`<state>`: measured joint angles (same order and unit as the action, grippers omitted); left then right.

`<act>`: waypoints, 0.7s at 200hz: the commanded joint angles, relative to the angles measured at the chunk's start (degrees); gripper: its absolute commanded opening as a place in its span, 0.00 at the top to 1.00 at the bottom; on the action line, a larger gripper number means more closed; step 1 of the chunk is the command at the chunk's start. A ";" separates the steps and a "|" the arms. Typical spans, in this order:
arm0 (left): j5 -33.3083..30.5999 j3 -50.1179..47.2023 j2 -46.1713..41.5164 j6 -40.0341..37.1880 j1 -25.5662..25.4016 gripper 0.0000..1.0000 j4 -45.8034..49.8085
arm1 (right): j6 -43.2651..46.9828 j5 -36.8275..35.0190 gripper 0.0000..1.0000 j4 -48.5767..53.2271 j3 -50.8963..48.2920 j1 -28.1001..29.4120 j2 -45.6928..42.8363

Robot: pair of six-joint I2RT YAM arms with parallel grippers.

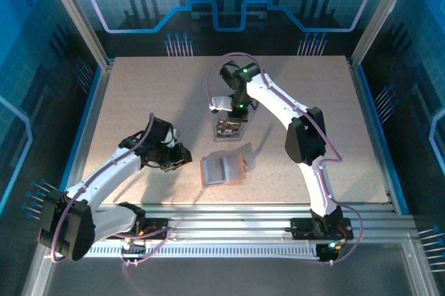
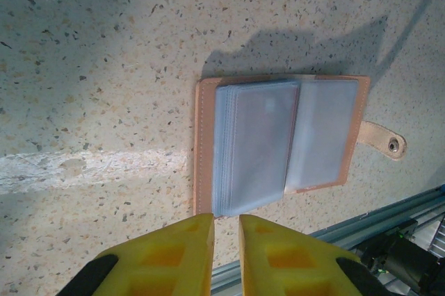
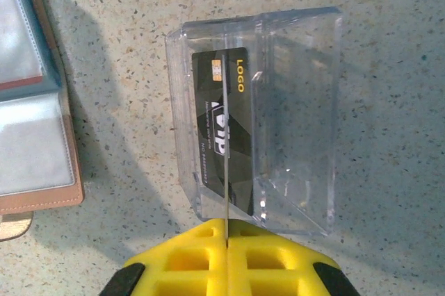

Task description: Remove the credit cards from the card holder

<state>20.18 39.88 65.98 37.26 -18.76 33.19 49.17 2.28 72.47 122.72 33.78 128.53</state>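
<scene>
My right gripper lowers the upright card slightly toward the clear plastic tray below next, where a black card (image 3: 208, 136) already lies, and releases the upright card.
The salmon-pink card holder (image 1: 222, 169) lies open on the table, its pale blue-grey pockets (image 2: 257, 143) facing up. My left gripper (image 2: 226, 223) hovers just off the holder's left edge, its yellow fingers a narrow gap apart with nothing between them. My right gripper (image 3: 227, 225) is shut on a thin credit card (image 3: 227, 192) seen edge-on, held upright over a clear plastic tray (image 3: 299, 115). A black credit card (image 3: 208, 136) with gold lettering lies inside that tray. The holder's edge (image 3: 35, 136) shows left of the tray.
The holder's snap tab (image 2: 382, 142) sticks out to the right, clear of the aluminium rails (image 1: 236, 223) at the table's near edge. The tray (image 1: 228, 131) sits just beyond the holder, mid-table. Blue enclosure walls ring the table.
</scene>
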 commanded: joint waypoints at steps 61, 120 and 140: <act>1.26 -1.82 -1.34 -0.69 0.99 0.84 1.08 | 1.06 0.18 1.00 3.30 3.96 1.55 4.46; 1.35 -2.26 -1.62 -0.54 1.10 0.84 0.89 | 0.85 0.92 1.00 5.51 5.08 2.17 7.06; 1.39 -2.28 -1.58 -0.64 1.23 0.85 0.91 | 0.67 1.64 1.00 6.39 5.16 2.43 7.43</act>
<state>20.38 38.41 65.34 37.28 -18.20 33.17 49.17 2.15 75.37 126.34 35.20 134.87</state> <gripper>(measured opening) 0.155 0.042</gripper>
